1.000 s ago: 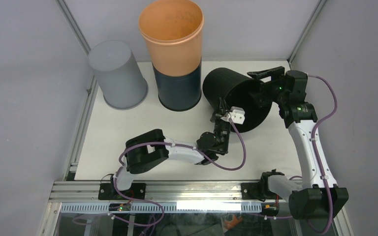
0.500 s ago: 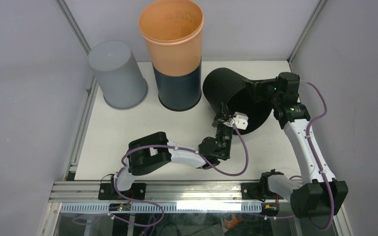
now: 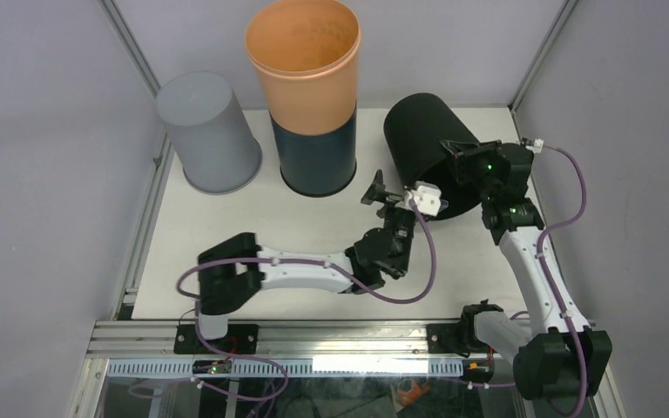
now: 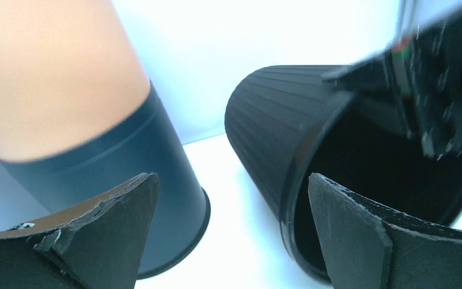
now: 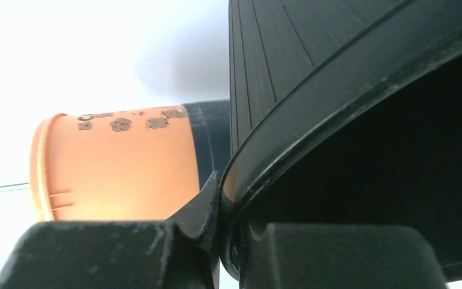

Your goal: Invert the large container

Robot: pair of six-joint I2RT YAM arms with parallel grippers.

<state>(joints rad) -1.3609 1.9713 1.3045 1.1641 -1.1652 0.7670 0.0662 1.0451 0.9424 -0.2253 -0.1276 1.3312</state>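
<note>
The bin's opening is still tilted, so next my right gripper will turn the bin's rim and lower it onto the tabletop (image 3: 381, 158) beside the dark blue container to let it go.
The large container (image 3: 420, 138) is a black ribbed bin, tilted with its closed base up and toward the back and its mouth facing down toward the front right. My right gripper (image 3: 460, 162) is shut on its rim, one finger outside and one inside, as the right wrist view shows at the gripper (image 5: 225, 241) and bin wall (image 5: 313, 60). My left gripper (image 3: 398, 195) stands open just front-left of the bin, holding nothing. In the left wrist view the gripper (image 4: 228, 241) has the bin (image 4: 277, 126) to its right, rim in front of the right fingertip.
An orange container (image 3: 305, 70) stands on top of an upturned dark blue one (image 3: 316, 161) at the back middle, close to the left of the bin. A grey upturned container (image 3: 209, 131) stands at the back left. Enclosure walls run close behind and to the right.
The right gripper closed on the bin's rim and swung the bin's base up and back. The left gripper let go of the rim and opened wide.
</note>
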